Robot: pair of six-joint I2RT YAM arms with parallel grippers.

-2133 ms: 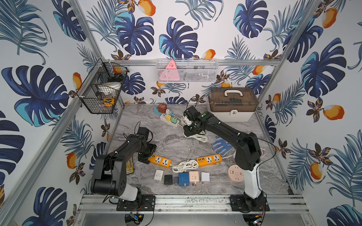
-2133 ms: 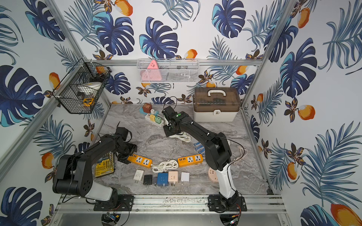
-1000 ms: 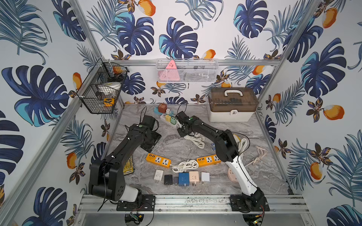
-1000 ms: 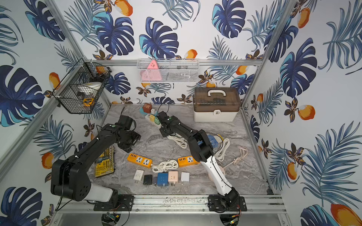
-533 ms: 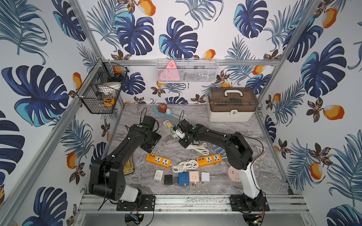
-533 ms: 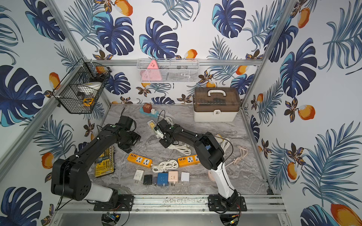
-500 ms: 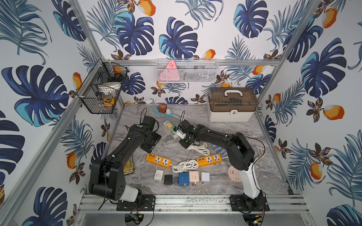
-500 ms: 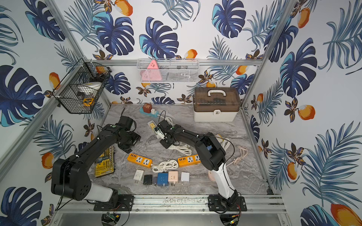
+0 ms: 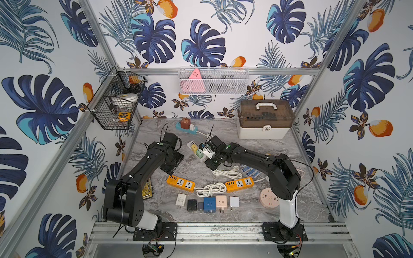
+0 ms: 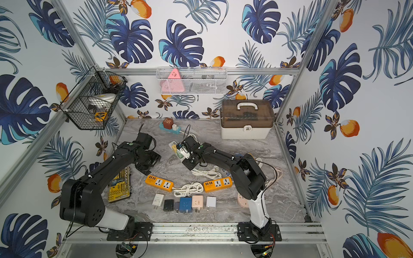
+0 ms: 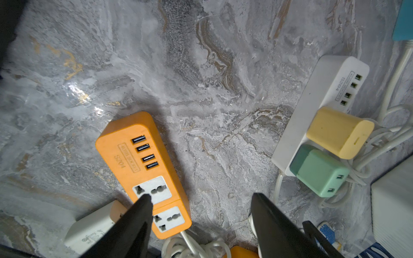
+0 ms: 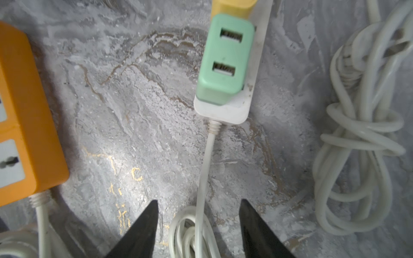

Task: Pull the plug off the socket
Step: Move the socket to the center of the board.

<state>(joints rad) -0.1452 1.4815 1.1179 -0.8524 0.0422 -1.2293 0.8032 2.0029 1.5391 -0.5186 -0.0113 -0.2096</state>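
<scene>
The fingers now straddle only the white cord. My right gripper moves outward over the strip's cord end next until its fingers straddle the green plug (image 9: 199, 152) (image 12: 223, 60).
A white socket strip (image 9: 202, 157) (image 11: 312, 93) lies mid-table with a yellow plug (image 9: 194, 147) (image 11: 338, 131) and a green plug (image 9: 199, 152) (image 12: 223, 60) seated in it, also visible in a top view (image 10: 180, 154). My right gripper (image 9: 211, 163) (image 10: 189, 162) (image 12: 199, 202) hovers just off the strip's cord end, open. The strip's white cord (image 12: 205, 160) runs between its fingers untouched. My left gripper (image 9: 172, 162) (image 10: 146, 165) (image 11: 201, 196) stands open left of the strip, holding nothing, one finger over an orange strip (image 11: 143, 165).
Two orange strips (image 9: 180, 183) (image 9: 239, 184) joined by coiled white cord (image 9: 210, 188) lie toward the front, before a row of loose adapters (image 9: 207, 202). A round pink socket (image 9: 269, 197), a yellow bit case (image 9: 147, 189), a teal strip (image 9: 186, 127) and a white toolbox (image 9: 264, 125) stand around.
My right gripper was partly open and has opened wider. The white strip with its two plugs lies nearer the middle than one second ago. The left arm has barely moved.
</scene>
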